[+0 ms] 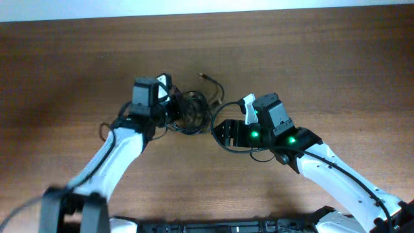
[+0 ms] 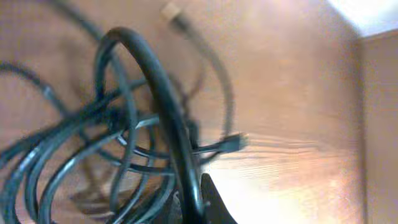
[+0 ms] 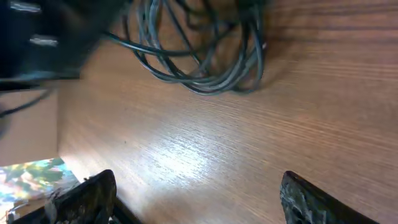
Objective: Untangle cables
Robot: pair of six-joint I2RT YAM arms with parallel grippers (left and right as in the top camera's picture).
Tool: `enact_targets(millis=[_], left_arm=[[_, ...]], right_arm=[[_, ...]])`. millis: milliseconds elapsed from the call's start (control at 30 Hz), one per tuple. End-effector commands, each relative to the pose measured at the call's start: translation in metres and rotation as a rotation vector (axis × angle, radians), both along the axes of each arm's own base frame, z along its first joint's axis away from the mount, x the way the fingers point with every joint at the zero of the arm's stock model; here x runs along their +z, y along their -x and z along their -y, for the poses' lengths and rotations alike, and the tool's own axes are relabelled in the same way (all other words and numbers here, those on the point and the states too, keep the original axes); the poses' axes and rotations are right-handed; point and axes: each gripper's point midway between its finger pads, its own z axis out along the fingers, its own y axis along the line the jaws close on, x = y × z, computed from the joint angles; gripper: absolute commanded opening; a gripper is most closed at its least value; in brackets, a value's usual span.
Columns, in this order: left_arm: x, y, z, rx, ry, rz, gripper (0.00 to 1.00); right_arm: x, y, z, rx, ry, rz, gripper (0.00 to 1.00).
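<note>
My left gripper will rise, pull its cable to the left in the overhead view, then release it there, well away from the knotted bundle, since loops cross in the bundle.
The cables are thin black cords knotted in a small bundle at the table's middle, with a plug end sticking out at the back. My left gripper is at the bundle's left side, shut on one cable that arcs up from its jaws; several loops and a small plug lie behind it. My right gripper is open and empty just right of the bundle. In the right wrist view its fingers are wide apart over bare wood, with the cable loops ahead.
The wooden table extends around both arms. A thicker black wire loops beside my right arm. The left arm's dark body shows at the top left of the right wrist view.
</note>
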Motion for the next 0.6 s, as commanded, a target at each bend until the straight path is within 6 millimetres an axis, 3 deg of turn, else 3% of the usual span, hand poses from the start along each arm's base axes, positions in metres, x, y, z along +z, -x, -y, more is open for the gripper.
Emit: enact_targets(millis=[0, 100, 167, 267, 333, 433, 500, 567], left_arm=[[0.073, 0.004, 0.001, -0.065, -0.005, 0.247, 0.00], [0.110, 0.004, -0.013, -0.003, -0.024, 0.360, 0.00], [0.128, 0.006, -0.019, 0.026, -0.006, 0.404, 0.00], [0.144, 0.003, -0.030, 0.192, 0.097, 0.370, 0.00], [0.163, -0.004, -0.030, 0.251, 0.192, 0.395, 0.00], [0.183, -0.009, -0.030, 0.226, 0.180, 0.496, 0.00], [0.189, -0.011, -0.032, 0.225, 0.148, 0.534, 0.00], [0.193, -0.012, -0.032, 0.224, 0.154, 0.551, 0.00]], right_arm=[[0.002, -0.004, 0.001, -0.011, 0.009, 0.019, 0.88], [0.006, -0.008, -0.001, -0.011, -0.004, 0.041, 1.00], [0.010, -0.012, -0.003, -0.013, -0.015, 0.066, 1.00], [0.005, -0.041, 0.015, -0.094, 0.118, 0.209, 0.99], [0.000, -0.050, 0.008, -0.093, 0.112, 0.233, 0.99], [-0.035, -0.050, -0.028, -0.015, 0.112, 0.228, 0.99], [-0.067, -0.053, -0.037, 0.119, 0.195, 0.316, 0.99], [-0.075, -0.069, -0.048, 0.112, 0.165, 0.378, 0.95]])
